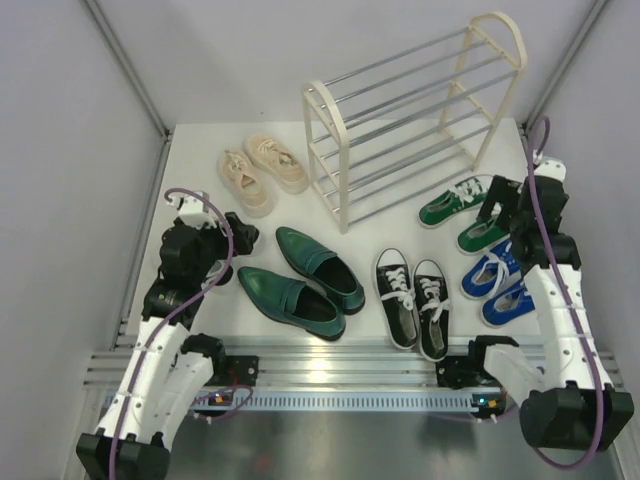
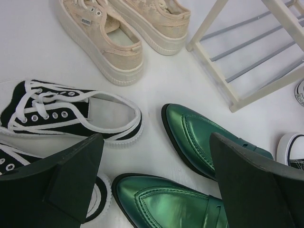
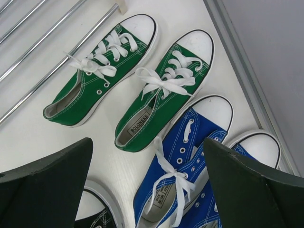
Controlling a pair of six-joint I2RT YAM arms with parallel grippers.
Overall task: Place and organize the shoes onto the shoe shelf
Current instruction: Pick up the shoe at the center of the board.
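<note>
I should lower my right gripper to the left in the top view next, onto the shelf-side green sneaker's collar (image 1: 450,206) (image 3: 82,93) beside its bow, because the bare table there leaves room for my fingers.
The shoe shelf (image 1: 410,120) stands bare at the back of the table. In front of it lie cream sneakers (image 1: 262,170), glossy green loafers (image 1: 300,280), black canvas sneakers (image 1: 412,300), green canvas sneakers (image 1: 460,212) and blue ones (image 1: 497,280). My left gripper (image 2: 156,142) hangs open above the loafers' toes (image 2: 166,199), with black-and-white striped sneakers (image 2: 71,111) to its left. My right gripper (image 3: 147,142) is open above a blue sneaker (image 3: 190,161), just below the green pair (image 3: 161,95). Neither gripper holds anything.
A metal rail (image 1: 330,375) runs along the table's near edge by the arm bases. Grey walls and frame posts (image 1: 125,65) close in the sides. In the top view the left arm (image 1: 190,255) hides the striped sneakers.
</note>
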